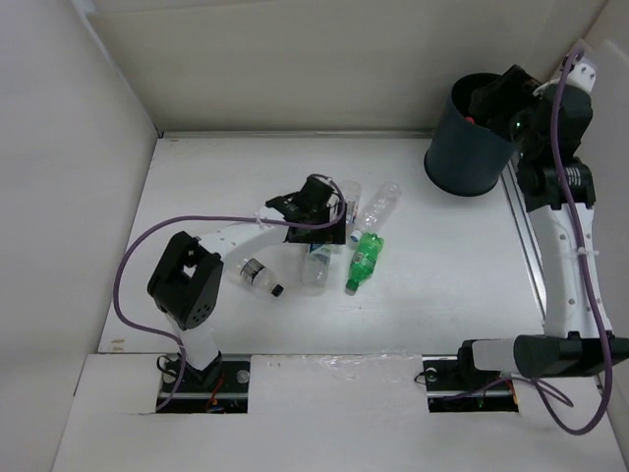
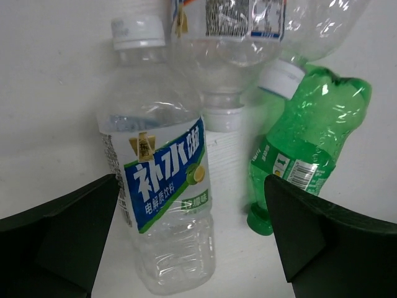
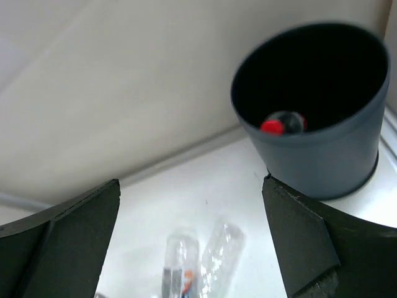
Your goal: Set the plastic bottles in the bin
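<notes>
Next, my left gripper moves down and back onto the blue label's near end [image 1: 316, 261] [image 2: 175, 211] and closes, because the clear bottle with the blue label lies between my open fingers.
My left gripper [image 1: 316, 226] is open and hovers over the bottles in the middle of the table. In the left wrist view a clear bottle with a blue label and white cap [image 2: 164, 186] lies between its open fingers [image 2: 62, 236], apart from both. A green bottle [image 2: 307, 149] lies beside it, with two more clear bottles [image 2: 236, 37] behind. A clear bottle with a black cap [image 1: 257, 277] lies to the left. My right gripper [image 1: 488, 98] is open and empty above the dark bin [image 1: 470, 147]. A red-capped bottle [image 3: 279, 124] lies inside the bin [image 3: 316, 155].
White walls close in the table at the left and the back. A metal rail [image 1: 526, 246] runs along the right edge beside the right arm. The bin stands in the far right corner.
</notes>
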You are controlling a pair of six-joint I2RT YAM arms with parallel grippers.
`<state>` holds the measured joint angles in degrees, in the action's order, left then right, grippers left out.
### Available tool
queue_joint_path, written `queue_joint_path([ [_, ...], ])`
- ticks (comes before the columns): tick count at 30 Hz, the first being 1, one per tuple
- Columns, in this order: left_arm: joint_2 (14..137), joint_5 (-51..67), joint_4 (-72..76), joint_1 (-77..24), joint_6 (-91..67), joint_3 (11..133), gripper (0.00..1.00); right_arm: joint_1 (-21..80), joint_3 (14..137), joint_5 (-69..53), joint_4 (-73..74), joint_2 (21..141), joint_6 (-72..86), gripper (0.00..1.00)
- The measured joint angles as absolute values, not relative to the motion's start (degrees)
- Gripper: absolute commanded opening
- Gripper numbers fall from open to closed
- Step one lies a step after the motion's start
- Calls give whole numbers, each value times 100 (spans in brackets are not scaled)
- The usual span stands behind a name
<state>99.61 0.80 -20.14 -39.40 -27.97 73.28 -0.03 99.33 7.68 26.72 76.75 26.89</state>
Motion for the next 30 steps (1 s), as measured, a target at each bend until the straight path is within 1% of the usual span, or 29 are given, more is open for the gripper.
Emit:
queue_joint_path([
  [4,10138,-276,-2152,-4316,-3059,7306,100,141,9131,635,2661,7328,2683,100],
  [7,10178,-429,-2161,-4440,-3216,7118,100,276,8781,578,2668,7210,2674,100],
  [9,10182,-526,-2187,-4456,-3317,6960,95,368,8643,532,2676,7102,2672,100],
  [11,10224,-622,-2233,-4453,-3391,6897,93,447,8549,489,2674,6941,2674,100],
  [18,10298,-840,-2235,-4525,-3800,6687,93,639,8523,440,2650,6490,2672,100],
  [26,10235,-1033,-2292,-5131,-4246,6501,93,825,8523,440,2659,6486,2672,100],
  [28,10210,-1074,-2294,-5242,-4320,6458,88,880,8523,440,2665,6488,2672,100],
  [30,10169,-1103,-2294,-5256,-4397,6405,75,921,8523,440,2659,6486,2672,100],
])
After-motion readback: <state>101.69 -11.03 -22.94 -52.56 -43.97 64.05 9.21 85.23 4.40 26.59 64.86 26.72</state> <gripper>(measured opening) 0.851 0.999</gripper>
